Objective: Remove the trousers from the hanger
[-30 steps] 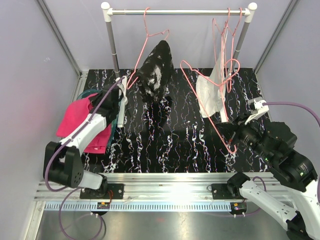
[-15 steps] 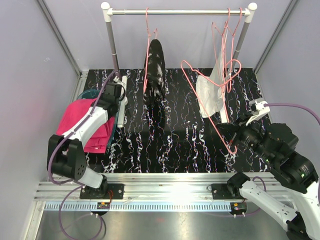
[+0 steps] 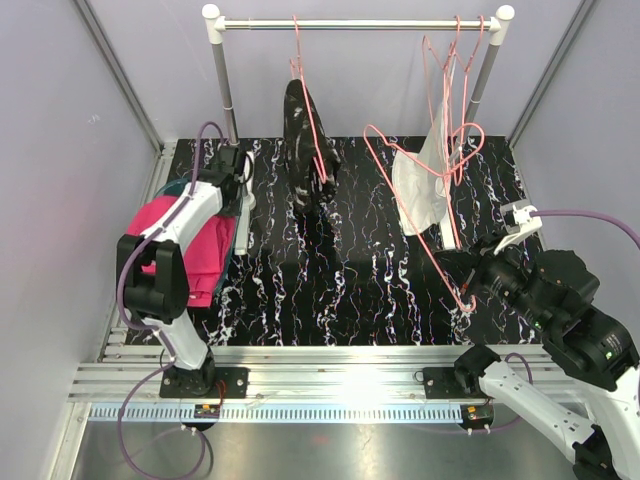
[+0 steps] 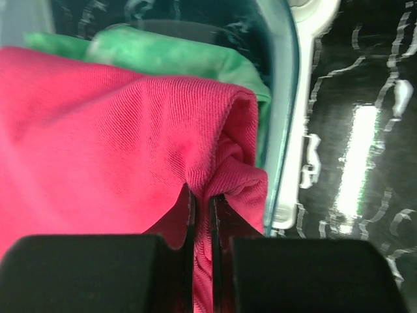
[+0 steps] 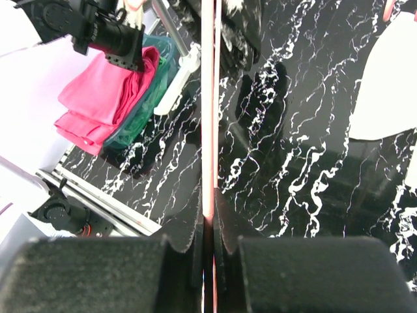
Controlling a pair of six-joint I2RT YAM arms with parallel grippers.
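My right gripper swings outward toward the metal bar (image 3: 438, 25) next and releases the hanger beside the empty pink hangers, since that bar lies outward of my gripper.
The black white-speckled trousers (image 3: 305, 135) hang on a pink hanger (image 3: 298, 60) on the rail; they also show in the right wrist view (image 5: 238, 26). The magenta pink trousers (image 3: 175, 250) lie heaped over a teal bin at the left, on top of the mint green trousers (image 4: 169, 55). My left gripper (image 3: 232, 185) is shut on a fold of the pink cloth (image 4: 130, 143) near the bin's rim (image 4: 287, 98). My right gripper (image 3: 455, 265) is shut on the wire of a loose pink hanger (image 5: 208, 130) that leans across the right side (image 3: 466, 300).
A white rack with a metal rail (image 3: 360, 22) stands at the back. Several empty pink hangers (image 3: 450, 90) and a white cloth (image 3: 420, 185) hang at its right end. The rack's white foot (image 4: 313, 130) lies beside the bin. Grey walls close in both sides.
My left gripper has moved toward the back, pulling the pink cloth along. The black trousers on their hanger have swung and turned edge-on. The right arm has barely moved.
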